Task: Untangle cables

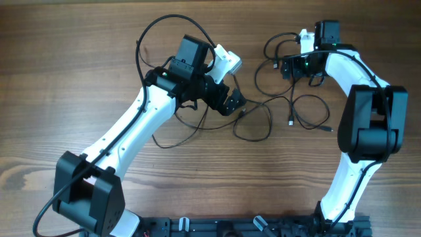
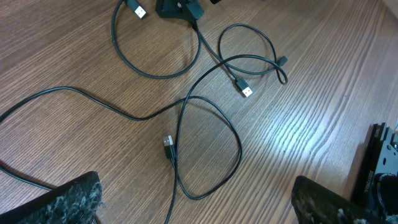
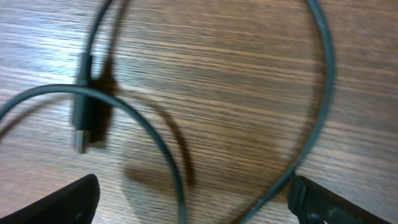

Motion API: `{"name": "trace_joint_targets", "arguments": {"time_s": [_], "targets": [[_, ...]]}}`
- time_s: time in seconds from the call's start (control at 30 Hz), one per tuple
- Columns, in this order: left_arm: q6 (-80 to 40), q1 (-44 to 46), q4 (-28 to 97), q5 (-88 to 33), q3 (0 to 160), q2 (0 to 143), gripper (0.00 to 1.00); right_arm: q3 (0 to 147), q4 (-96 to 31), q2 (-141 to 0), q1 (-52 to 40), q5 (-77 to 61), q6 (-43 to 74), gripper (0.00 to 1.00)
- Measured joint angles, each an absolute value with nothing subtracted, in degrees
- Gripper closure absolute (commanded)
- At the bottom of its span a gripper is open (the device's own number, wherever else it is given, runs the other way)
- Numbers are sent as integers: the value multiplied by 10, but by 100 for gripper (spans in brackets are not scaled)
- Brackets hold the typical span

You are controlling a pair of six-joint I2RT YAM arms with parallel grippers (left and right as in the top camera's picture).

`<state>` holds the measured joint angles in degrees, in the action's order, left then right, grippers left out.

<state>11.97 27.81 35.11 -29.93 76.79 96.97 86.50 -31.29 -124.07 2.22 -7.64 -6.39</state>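
Note:
Next, my right gripper will stay low over both cable strands and draw its fingers together around the pair, since the strands run in toward each other between my open fingertips.
Several thin black cables (image 1: 263, 113) lie loose and crossing on the wood table between the two arms, with a loop (image 1: 309, 112) at the right and another (image 1: 275, 47) near the right wrist. My left gripper (image 1: 233, 102) is open and empty just left of them. In the left wrist view its fingers (image 2: 196, 199) straddle a cable loop (image 2: 205, 155) with a plug (image 2: 168, 143). A second plug (image 2: 244, 89) lies farther off. My right gripper (image 1: 287, 68) is open. Its fingers (image 3: 193, 193) hover low over a cable (image 3: 155, 137) and a plug (image 3: 84, 118).
The left arm's own thicker black cable (image 1: 151, 33) arcs above its wrist. One thin cable trails under the left arm (image 1: 174, 139). The table is bare wood (image 1: 66, 79) at the left and front. The robot base rail (image 1: 250, 227) runs along the front edge.

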Motion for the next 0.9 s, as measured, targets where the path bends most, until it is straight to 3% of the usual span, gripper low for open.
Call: {"name": "trace_joint_targets", "arguments": {"time_s": [0.23, 0.5, 0.57, 0.9], "targets": [[120, 278, 351, -300, 768, 970, 0, 865, -335, -1241, 22, -1, -37, 13], [120, 278, 351, -299, 768, 970, 0, 866, -347, -1240, 22, 3, -26, 64], [120, 278, 351, -300, 768, 970, 0, 867, -351, -1239, 22, 3, -27, 95], [120, 278, 351, -300, 768, 970, 0, 867, -358, -1238, 25, -13, 0, 95]]}}
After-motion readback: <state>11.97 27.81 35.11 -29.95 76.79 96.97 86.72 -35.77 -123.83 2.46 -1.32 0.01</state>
